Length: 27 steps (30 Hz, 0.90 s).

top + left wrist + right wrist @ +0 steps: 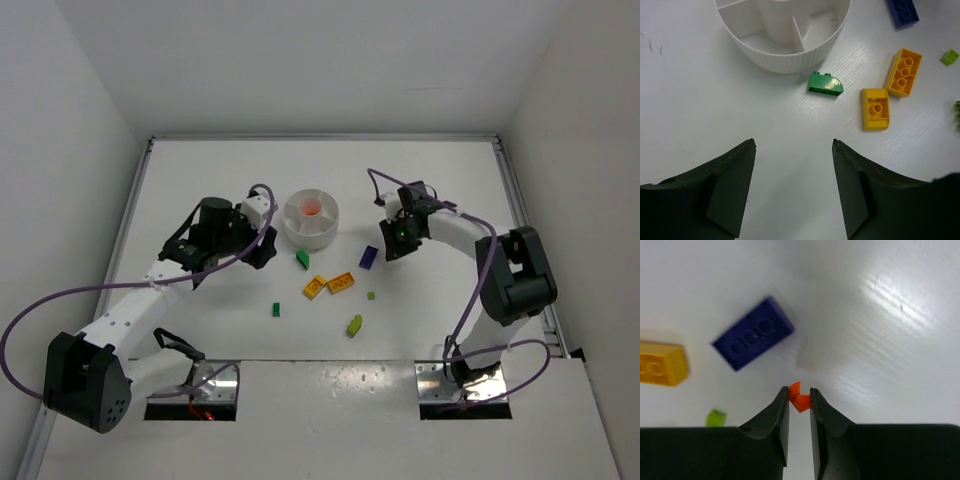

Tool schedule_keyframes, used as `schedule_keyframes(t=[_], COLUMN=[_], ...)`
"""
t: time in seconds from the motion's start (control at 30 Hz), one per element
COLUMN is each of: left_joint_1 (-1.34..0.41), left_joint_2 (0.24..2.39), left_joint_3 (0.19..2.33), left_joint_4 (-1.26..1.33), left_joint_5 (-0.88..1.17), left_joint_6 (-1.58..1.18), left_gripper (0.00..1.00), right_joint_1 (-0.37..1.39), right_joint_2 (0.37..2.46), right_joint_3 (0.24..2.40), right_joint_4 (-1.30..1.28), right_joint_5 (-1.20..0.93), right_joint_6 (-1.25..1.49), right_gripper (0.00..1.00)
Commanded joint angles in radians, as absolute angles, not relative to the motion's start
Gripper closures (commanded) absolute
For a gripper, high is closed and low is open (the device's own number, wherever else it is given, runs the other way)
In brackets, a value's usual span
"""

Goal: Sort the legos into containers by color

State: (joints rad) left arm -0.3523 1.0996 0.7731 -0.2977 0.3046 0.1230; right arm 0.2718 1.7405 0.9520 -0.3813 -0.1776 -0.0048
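Note:
I should lift my right gripper first, then move it outward and across, to get my tiny red-orange lego (800,400) over the center well of the dish.
My right gripper (799,393) is shut on a tiny red-orange lego (800,400) just above the table, right of a dark purple brick (753,333). In the top view this gripper (398,243) is to the right of the round white dish (290,232), whose centre well holds an orange piece (312,208). My left gripper (794,145) stands open and empty, left of the dish (790,62) and a green brick (825,83). Two yellow-orange bricks (875,108) (904,71) lie to its right. Loose on the table are the green (302,259), yellow (315,287), purple (369,256) and lime (355,325) legos.
A small green bit (276,310) and a small lime bit (371,296) lie nearer the arm bases. White walls close in the table on the left, back and right. Purple cables loop beside both arms.

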Motion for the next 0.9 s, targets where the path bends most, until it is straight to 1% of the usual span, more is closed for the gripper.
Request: schedule_keyframes(t=[0.0,0.03,0.1,0.2,0.27,0.3,0.33,0.43,0.47,0.63,0.87], left_joint_1=[-0.36,-0.36,-0.36,-0.345,-0.31,-0.289,-0.278,-0.232,-0.223,-0.178,-0.169], left_joint_2=[1.1,1.1,1.1,1.118,1.14,1.166,1.183,1.241,1.25,1.27,1.27], left_joint_3=[0.769,0.769,0.769,0.794,0.825,0.856,0.873,0.919,0.937,0.956,0.965], left_joint_4=[-0.268,-0.259,-0.259,-0.259,-0.277,-0.291,-0.308,-0.354,-0.368,-0.377,-0.397], left_joint_5=[0.288,0.275,0.275,0.262,0.253,0.244,0.244,0.305,0.317,0.353,0.33], left_joint_6=[0.118,0.106,0.097,0.072,0.04,0.031,0.02,0.009,0.009,0.009,0.009], left_gripper=[0.31,0.31,0.3,0.24,0.18,0.12,0.09,0.0,0.0,0.0,0.0], right_joint_1=[0.287,0.296,0.296,0.343,0.366,0.388,0.399,0.442,0.454,0.514,0.554], right_joint_2=[1.644,1.644,1.644,1.66,1.707,1.747,1.767,1.825,1.86,1.946,2.013], right_joint_3=[1.106,1.174,1.239,1.371,1.428,1.484,1.511,1.613,1.664,1.77,1.812], right_joint_4=[-0.44,-0.465,-0.475,-0.463,-0.463,-0.453,-0.453,-0.443,-0.443,-0.443,-0.453], right_joint_5=[-0.277,-0.296,-0.359,-0.42,-0.434,-0.443,-0.443,-0.443,-0.443,-0.397,-0.365], right_joint_6=[0.018,0.029,0.052,0.092,0.101,0.127,0.127,0.146,0.146,0.146,0.146], right_gripper=[0.83,0.83,0.85,0.86,0.86,0.86,0.86,0.87,0.87,0.87,0.87])
